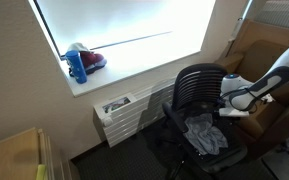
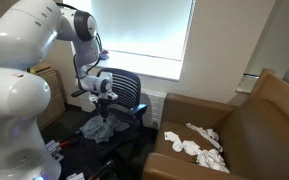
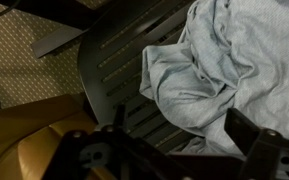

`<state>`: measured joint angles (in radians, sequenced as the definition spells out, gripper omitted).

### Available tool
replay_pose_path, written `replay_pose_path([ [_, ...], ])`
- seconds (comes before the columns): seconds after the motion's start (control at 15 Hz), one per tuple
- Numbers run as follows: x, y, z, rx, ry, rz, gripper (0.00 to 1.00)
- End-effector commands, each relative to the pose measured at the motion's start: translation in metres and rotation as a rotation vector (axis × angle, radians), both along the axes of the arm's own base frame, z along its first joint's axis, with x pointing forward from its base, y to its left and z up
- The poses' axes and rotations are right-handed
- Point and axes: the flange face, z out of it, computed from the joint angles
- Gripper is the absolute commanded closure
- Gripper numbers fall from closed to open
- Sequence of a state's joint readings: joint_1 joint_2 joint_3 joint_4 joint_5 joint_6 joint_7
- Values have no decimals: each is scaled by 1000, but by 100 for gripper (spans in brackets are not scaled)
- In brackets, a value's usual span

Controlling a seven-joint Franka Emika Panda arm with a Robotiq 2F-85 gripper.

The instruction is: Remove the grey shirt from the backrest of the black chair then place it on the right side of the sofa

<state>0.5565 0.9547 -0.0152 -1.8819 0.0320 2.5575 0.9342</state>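
The grey shirt lies on the chair's seat below my open, empty fingers, so I will move my gripper down onto the shirt's bunched folds.
The grey shirt [image 1: 206, 132] lies bunched on the seat of the black chair [image 1: 197, 88], below its slatted backrest, in both exterior views [image 2: 106, 130]. My gripper [image 1: 232, 108] hangs open just above the chair [image 2: 127, 92], close to the backrest, with nothing between its fingers. In the wrist view the shirt [image 3: 224, 60] fills the upper right over black slats [image 3: 119, 60]. The gripper [image 3: 179, 140] stands open over the shirt's lower folds, its dark fingers [image 3: 246, 130] apart. The brown sofa [image 2: 254, 110] stands beside the chair.
Several white cloths [image 2: 196, 145] lie on the sofa seat. A blue bottle [image 1: 77, 66] and a red object [image 1: 92, 60] sit on the windowsill. A white unit [image 1: 119, 115] stands below the window, and a wooden piece [image 1: 19, 155] is at the lower left.
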Motion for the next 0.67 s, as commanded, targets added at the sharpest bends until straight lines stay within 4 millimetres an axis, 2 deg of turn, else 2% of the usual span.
replay_pose_path([
  [0.0,11,-15,-28,-14,-65,-31,0],
  [0.2,16,-15,-40,29,-133,-28,0],
  [0.47,7,13,-31,118,-208,29,0],
  [0.53,11,2,-36,87,-188,3,0],
  [0.6,9,7,-36,93,-190,6,0],
])
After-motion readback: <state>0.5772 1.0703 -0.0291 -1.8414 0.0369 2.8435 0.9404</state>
